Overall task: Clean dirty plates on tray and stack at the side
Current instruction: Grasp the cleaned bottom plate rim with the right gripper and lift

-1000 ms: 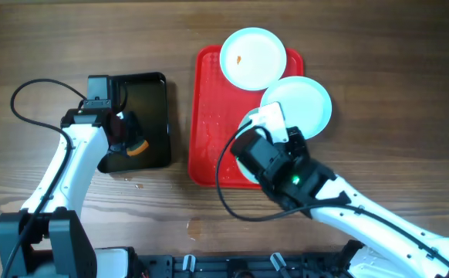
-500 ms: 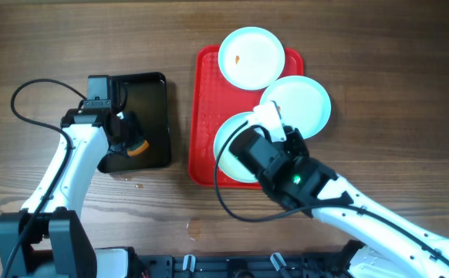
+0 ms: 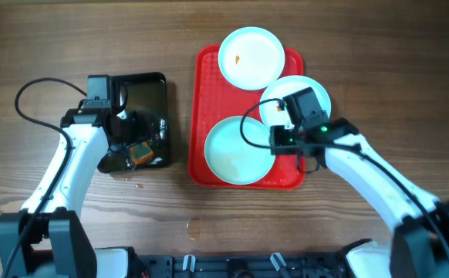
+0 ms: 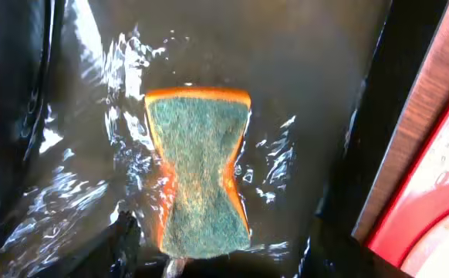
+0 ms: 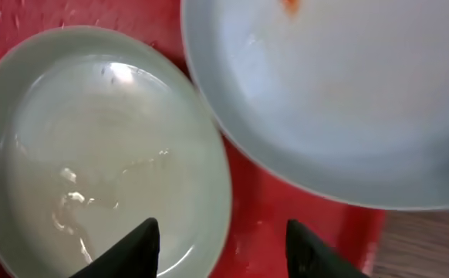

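Observation:
My right gripper moves down and a little to the left onto the near plate's rim (image 3: 272, 159) (image 5: 223, 234) next and closes there, since that rim already runs between its open fingers.
Three pale plates rest on the red tray (image 3: 205, 85). The far plate (image 3: 249, 58) has an orange smear. The middle plate (image 3: 305, 83) overlaps the tray's right edge and shows an orange smear (image 5: 290, 6) in the right wrist view. The near plate (image 3: 238, 150) lies flat, wet and glossy (image 5: 93, 154). My right gripper (image 3: 280, 140) is open over the near plate's right rim; the rim passes between the fingertips (image 5: 143, 239) untouched. My left gripper (image 3: 138, 150) is open over the sponge (image 4: 200, 181), which lies green side up in water.
The black tray (image 3: 143, 93) holding the sponge and water sits left of the red tray. A cable (image 3: 35, 89) loops at the far left. Water drops (image 3: 194, 227) mark the wooden table in front of the trays.
My right gripper set the near plate flat on the red tray, opened, and the arm moved down. My left gripper opened and let go of the sponge in the black tray.

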`<state>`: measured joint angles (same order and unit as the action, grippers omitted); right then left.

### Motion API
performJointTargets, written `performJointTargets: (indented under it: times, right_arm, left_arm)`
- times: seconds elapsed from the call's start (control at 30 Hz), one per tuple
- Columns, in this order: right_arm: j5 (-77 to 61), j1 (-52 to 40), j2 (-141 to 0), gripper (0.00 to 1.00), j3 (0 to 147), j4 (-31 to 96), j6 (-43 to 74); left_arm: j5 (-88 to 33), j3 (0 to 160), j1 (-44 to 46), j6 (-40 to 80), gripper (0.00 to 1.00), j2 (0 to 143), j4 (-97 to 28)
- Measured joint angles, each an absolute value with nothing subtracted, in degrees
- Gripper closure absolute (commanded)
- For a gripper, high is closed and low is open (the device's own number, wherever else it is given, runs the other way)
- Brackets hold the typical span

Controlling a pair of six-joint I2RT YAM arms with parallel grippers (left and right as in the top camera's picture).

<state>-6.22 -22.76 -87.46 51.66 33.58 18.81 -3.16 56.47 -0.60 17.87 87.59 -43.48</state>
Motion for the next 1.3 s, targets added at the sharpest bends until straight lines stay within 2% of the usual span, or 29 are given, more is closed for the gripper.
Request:
performJointTargets:
  times: [0.1,0.13,0.17,0.2,0.23,0.43,0.73,1.0,1.3]
  right_arm:
    - [-10.13,-22.83,-91.94,0.61,51.66,32.91,18.15]
    - [-10.98,-22.83,-93.6,0.68,51.59,32.18,18.37]
    - [-11.66,-22.83,-95.18,0.79,51.55,31.55,18.37]
    - [-11.99,-22.83,-96.29,0.91,51.53,31.2,18.41]
    - [-12.47,-22.83,-97.51,0.96,51.42,30.92,18.92]
    - [-12.93,-22.81,-97.51,0.96,51.33,30.85,21.02]
    - [1.28,-24.71,-79.42,0.96,50.94,33.21,20.1]
    - [25.26,-37.15,-66.24,0.96,50.96,34.04,17.65]
    - [55.48,-51.2,-68.4,0.96,50.94,29.93,8.49]
  left_arm:
    - [-3.75,56.73,-0.6,17.5,0.24,87.42,-44.56]
    - [-3.88,56.84,-0.6,17.41,0.21,87.24,-44.75]
    - [-4.01,56.86,-0.6,17.41,0.05,87.05,-44.84]
    - [-4.05,56.88,-0.6,17.17,0.0,86.74,-45.08]
    - [-4.21,56.9,-0.6,16.97,0.0,86.41,-45.25]
    - [-4.43,57.01,-0.6,17.02,0.0,85.86,-45.74]
    - [-4.43,57.01,-0.6,17.02,0.0,85.84,-45.89]
    - [-4.43,57.01,-0.6,17.02,0.0,85.84,-45.87]
    - [-4.43,57.01,-0.6,17.02,0.0,85.84,-45.91]
